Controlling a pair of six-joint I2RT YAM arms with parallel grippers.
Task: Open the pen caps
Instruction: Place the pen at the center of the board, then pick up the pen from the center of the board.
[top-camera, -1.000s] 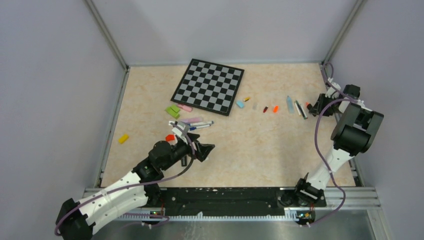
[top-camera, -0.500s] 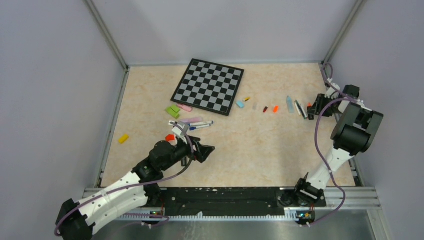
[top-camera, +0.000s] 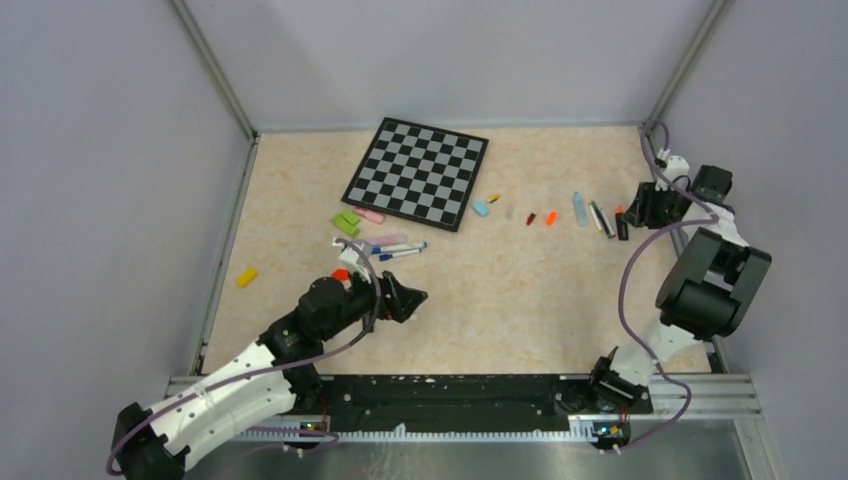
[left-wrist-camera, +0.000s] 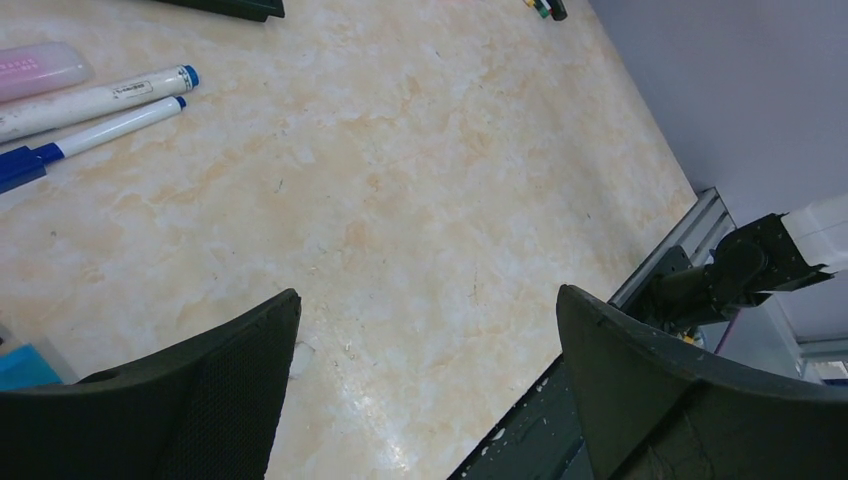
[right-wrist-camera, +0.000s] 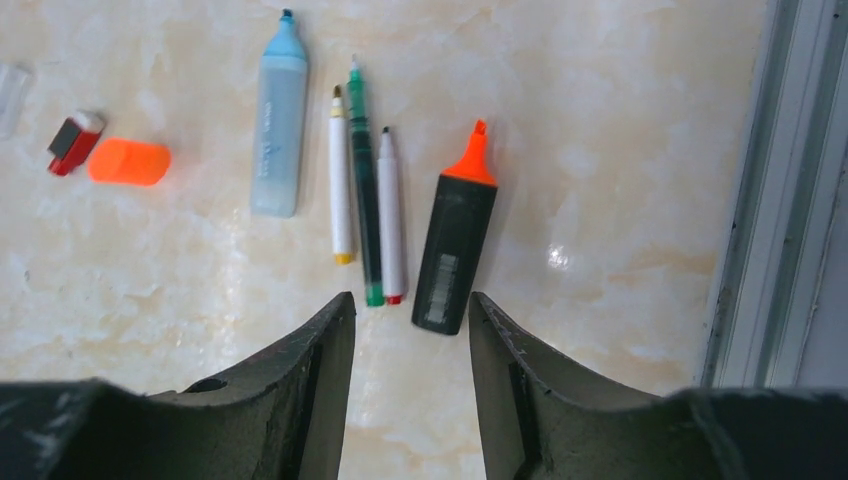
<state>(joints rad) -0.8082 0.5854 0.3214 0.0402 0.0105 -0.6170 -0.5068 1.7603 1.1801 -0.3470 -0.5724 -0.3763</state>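
I should tilt my empty left gripper and lower it to the left in its wrist view onto the blue-capped highlighter, which is below on that side.
My right gripper (right-wrist-camera: 410, 300) hangs open just behind a black highlighter (right-wrist-camera: 457, 250) with a bare orange tip, touching nothing. Beside that highlighter lie a white pen (right-wrist-camera: 390, 215), a green pen (right-wrist-camera: 365, 185), another white pen (right-wrist-camera: 341, 175) and a light-blue highlighter (right-wrist-camera: 278, 125), all uncapped. An orange cap (right-wrist-camera: 128, 162) and a red cap (right-wrist-camera: 73, 143) rest to the left. My left gripper (left-wrist-camera: 428, 292) stands wide open over bare table, near two white-and-blue pens (left-wrist-camera: 95, 100) and a pink one (left-wrist-camera: 40, 70).
The checkered board (top-camera: 418, 172) lies at the back centre. A yellow cap (top-camera: 246, 277), green pieces (top-camera: 346, 222), a cyan cap (top-camera: 481, 208) and a red cap (top-camera: 341, 274) are scattered about. A metal rail (right-wrist-camera: 790, 190) runs right of the pen row.
My right gripper has opened and risen, leaving the black highlighter lying on the table. The left arm has shifted only slightly.
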